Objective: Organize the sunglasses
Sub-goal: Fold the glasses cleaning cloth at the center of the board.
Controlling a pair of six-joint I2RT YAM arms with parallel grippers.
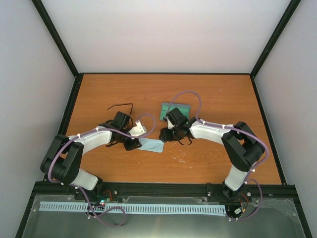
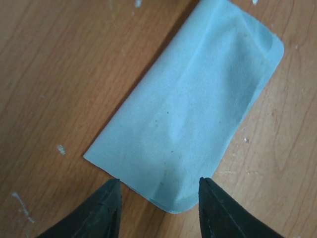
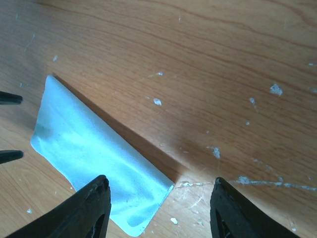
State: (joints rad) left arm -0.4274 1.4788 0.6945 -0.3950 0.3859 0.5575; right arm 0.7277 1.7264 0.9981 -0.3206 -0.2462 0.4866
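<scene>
The cloth's far corner (image 1: 162,142) (image 3: 169,187) lies between the right gripper's open fingers but is off-center, so the right gripper should go down and shift toward the left gripper onto it.
The sunglasses (image 1: 122,105), a thin dark wire frame, lie on the table behind my left arm, apart from both grippers. A folded light-blue cloth (image 1: 151,145) lies flat between the two grippers. My left gripper (image 1: 133,144) is open at the cloth's left end; in the left wrist view the cloth (image 2: 193,109) has its near corner lying between the spread fingers (image 2: 110,201), flat on the wood. My right gripper (image 1: 166,135) is open at the cloth's right end; the cloth (image 3: 89,153) reaches under its left finger (image 3: 94,201), and nothing is gripped.
A case with green lining (image 1: 177,111) sits behind the right gripper, partly hidden by the wrist. Black frame rails run along the table's edges (image 1: 163,74), with white walls behind. White flecks and scratches (image 3: 257,181) mark the wood.
</scene>
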